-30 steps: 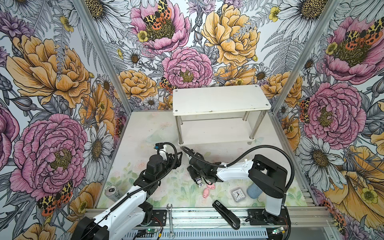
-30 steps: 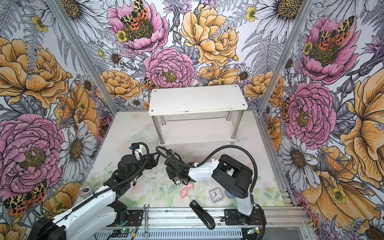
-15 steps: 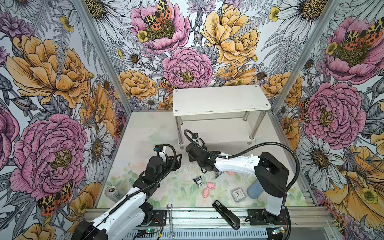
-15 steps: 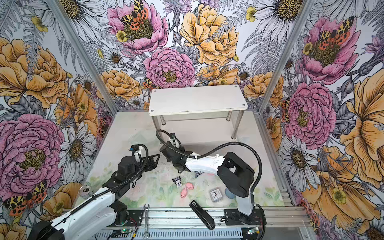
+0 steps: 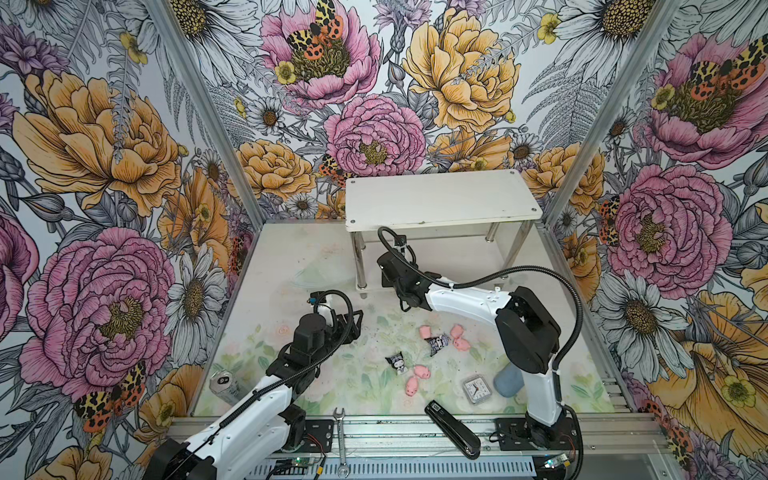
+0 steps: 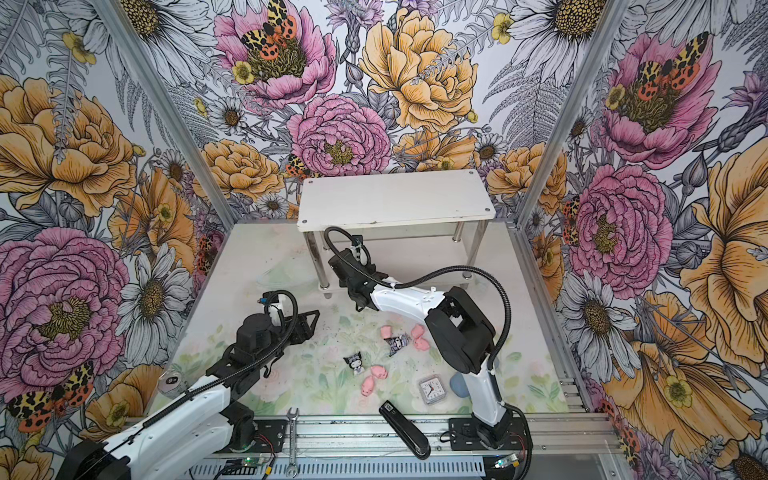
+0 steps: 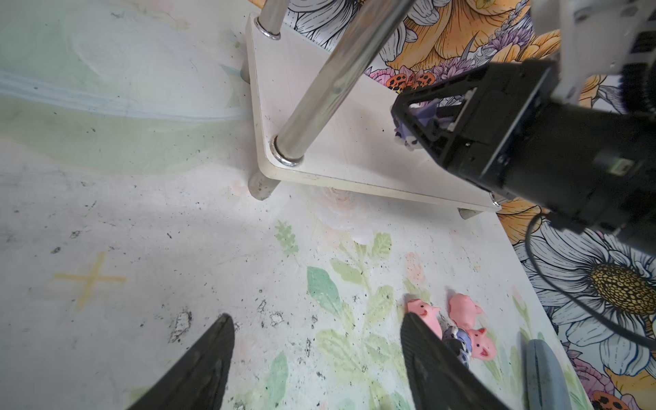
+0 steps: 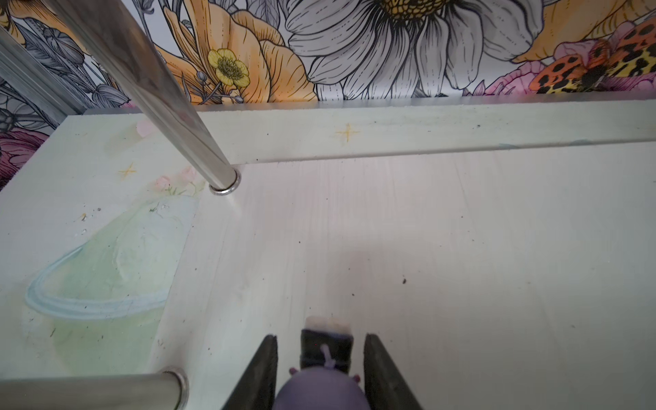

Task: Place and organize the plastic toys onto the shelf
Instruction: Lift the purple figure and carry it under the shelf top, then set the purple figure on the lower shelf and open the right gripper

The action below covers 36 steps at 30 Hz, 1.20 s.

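Note:
I should tilt my right gripper down, move it gently toward the shelf's nearest front leg and let go of the black-purple figurine there, because the shelf's lower level is bare beside that leg.
The white two-tier shelf (image 5: 440, 199) (image 6: 395, 199) stands at the back. My right gripper (image 7: 422, 124) (image 8: 321, 337) is shut on a black-purple figurine (image 8: 326, 355) (image 7: 413, 122), held just above the lower tier (image 8: 426, 230) near its left front leg. My left gripper (image 5: 351, 328) (image 7: 316, 319) hangs open and empty over the table, left of the loose toys. On the table lie several pink pigs (image 5: 425, 331) (image 5: 422, 371) (image 7: 463, 312) and two more figurines (image 5: 438, 344) (image 5: 397, 363).
A small square clock (image 5: 476, 389), a black stapler (image 5: 451, 428) and a grey-blue object (image 5: 509, 380) sit at the front right. A can (image 5: 222, 384) lies front left and a wrench (image 5: 340, 432) on the front rail. Chrome legs (image 7: 330, 81) flank the lower tier.
My right arm rose from the toy pile and reached back to the shelf's lower tier, carrying a figurine. The left arm barely moved.

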{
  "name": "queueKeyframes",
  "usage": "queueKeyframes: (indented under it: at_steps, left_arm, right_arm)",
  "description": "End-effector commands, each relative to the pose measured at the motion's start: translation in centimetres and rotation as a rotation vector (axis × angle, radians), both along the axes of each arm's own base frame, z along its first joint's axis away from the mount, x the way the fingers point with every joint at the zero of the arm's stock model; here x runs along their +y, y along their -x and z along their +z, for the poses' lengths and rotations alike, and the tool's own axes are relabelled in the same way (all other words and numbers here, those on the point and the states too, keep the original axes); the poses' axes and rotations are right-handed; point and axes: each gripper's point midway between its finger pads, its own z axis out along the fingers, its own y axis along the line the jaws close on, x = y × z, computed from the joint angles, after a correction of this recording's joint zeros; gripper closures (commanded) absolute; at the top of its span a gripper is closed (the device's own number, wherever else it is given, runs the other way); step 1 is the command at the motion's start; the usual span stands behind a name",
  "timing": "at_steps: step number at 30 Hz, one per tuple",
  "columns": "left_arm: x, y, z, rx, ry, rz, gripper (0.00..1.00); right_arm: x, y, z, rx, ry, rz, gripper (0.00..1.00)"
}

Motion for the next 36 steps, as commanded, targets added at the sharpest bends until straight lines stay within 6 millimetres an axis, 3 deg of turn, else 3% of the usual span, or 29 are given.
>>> queueKeyframes:
  at_steps: [1, 11, 28, 30, 36]
  left_arm:
    - [0.6, -0.3, 0.3, -0.029, -0.029, 0.022, 0.24]
    - [0.9, -0.4, 0.1, -0.025, -0.041, 0.037, 0.24]
    - [1.0, -0.3, 0.0, -0.023, -0.042, 0.043, 0.23]
    - [1.0, -0.3, 0.0, -0.021, -0.043, 0.044, 0.23]
    - [1.0, -0.4, -0.1, -0.018, -0.043, 0.045, 0.23]
  right_arm:
    - [1.3, -0.5, -0.2, 0.007, -0.024, 0.012, 0.87]
    - [2.1, 0.0, -2.2, 0.081, -0.053, 0.011, 0.87]
    - [3.1, 0.3, -3.9, 0.127, -0.030, 0.024, 0.80]
    - [3.1, 0.4, -4.0, 0.132, -0.033, 0.023, 0.75]
    - [3.1, 0.4, -4.0, 0.132, -0.036, 0.019, 0.46]
